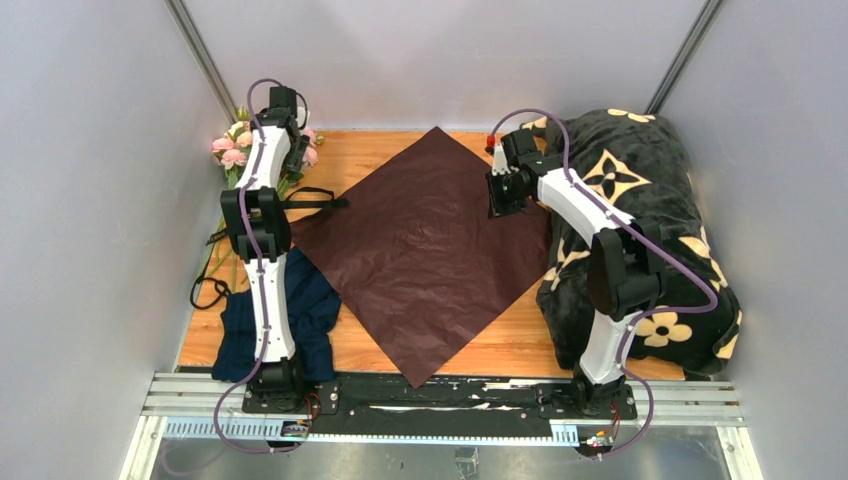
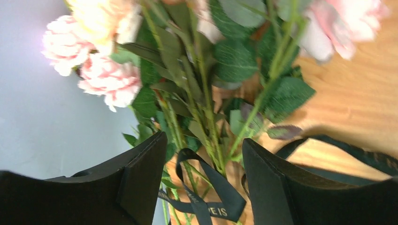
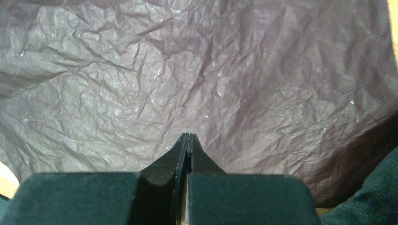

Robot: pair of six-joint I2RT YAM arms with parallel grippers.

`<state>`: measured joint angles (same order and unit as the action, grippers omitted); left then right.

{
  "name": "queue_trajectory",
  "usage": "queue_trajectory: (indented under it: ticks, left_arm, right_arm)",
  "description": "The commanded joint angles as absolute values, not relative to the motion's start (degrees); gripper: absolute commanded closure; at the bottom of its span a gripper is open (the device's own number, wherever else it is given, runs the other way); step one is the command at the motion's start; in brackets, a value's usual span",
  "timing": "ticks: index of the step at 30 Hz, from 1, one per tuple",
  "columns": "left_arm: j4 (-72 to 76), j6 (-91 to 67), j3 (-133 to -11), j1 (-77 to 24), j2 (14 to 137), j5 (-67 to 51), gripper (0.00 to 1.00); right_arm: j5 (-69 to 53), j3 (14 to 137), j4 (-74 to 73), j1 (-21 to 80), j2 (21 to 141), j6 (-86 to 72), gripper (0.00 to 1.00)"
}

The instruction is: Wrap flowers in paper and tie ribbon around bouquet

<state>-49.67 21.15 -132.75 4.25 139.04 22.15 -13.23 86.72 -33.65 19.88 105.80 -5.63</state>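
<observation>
Next, my left gripper moves down onto the stem with narrow olive leaves below it, since the open fingers are still above the stem.
The flowers (image 1: 232,150), pale pink roses on green stems, lie at the far left of the table against the wall. My left gripper (image 1: 292,150) hangs over them. In the left wrist view its jaws stand open (image 2: 204,140) on either side of the stems (image 2: 206,117) and a loop of the black ribbon (image 2: 220,187), touching neither. The ribbon (image 1: 315,200) trails from the stems to the left corner of the paper (image 1: 420,260), which lies flat as a burgundy diamond. My right gripper (image 1: 500,198) is shut and empty above the paper's right side (image 3: 187,70).
A navy cloth (image 1: 312,310) lies beside the left arm's base. A black blanket with cream flowers (image 1: 640,200) is heaped along the right side. Grey walls close in left, right and back. Bare wood (image 1: 520,340) shows near the front.
</observation>
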Motion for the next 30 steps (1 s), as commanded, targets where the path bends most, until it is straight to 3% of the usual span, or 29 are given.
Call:
queue_trajectory:
  ticks: [1, 13, 16, 20, 30]
  left_arm:
    - [-41.0, 18.4, -133.7, 5.1, 140.3, 26.0, 0.32]
    - [-37.9, 20.0, -137.6, 6.0, 148.1, 27.6, 0.36]
    - [-37.3, 20.1, -137.8, 6.8, 148.3, 28.2, 0.52]
    - [-36.4, 20.6, -137.2, 7.4, 146.6, 28.6, 1.00]
    - [-35.1, 19.1, -134.4, 8.1, 126.2, 17.0, 1.00]
  right_arm:
    - [-11.3, 88.2, -38.0, 21.2, 106.7, -6.2, 1.00]
    - [-10.0, 91.8, -40.8, 21.6, 108.5, -6.1, 1.00]
    - [-10.1, 92.2, -40.9, 21.7, 108.6, -6.2, 1.00]
    - [-9.9, 92.7, -40.9, 21.7, 108.7, -6.1, 1.00]
    - [-9.4, 93.0, -39.6, 21.8, 106.1, -5.5, 1.00]
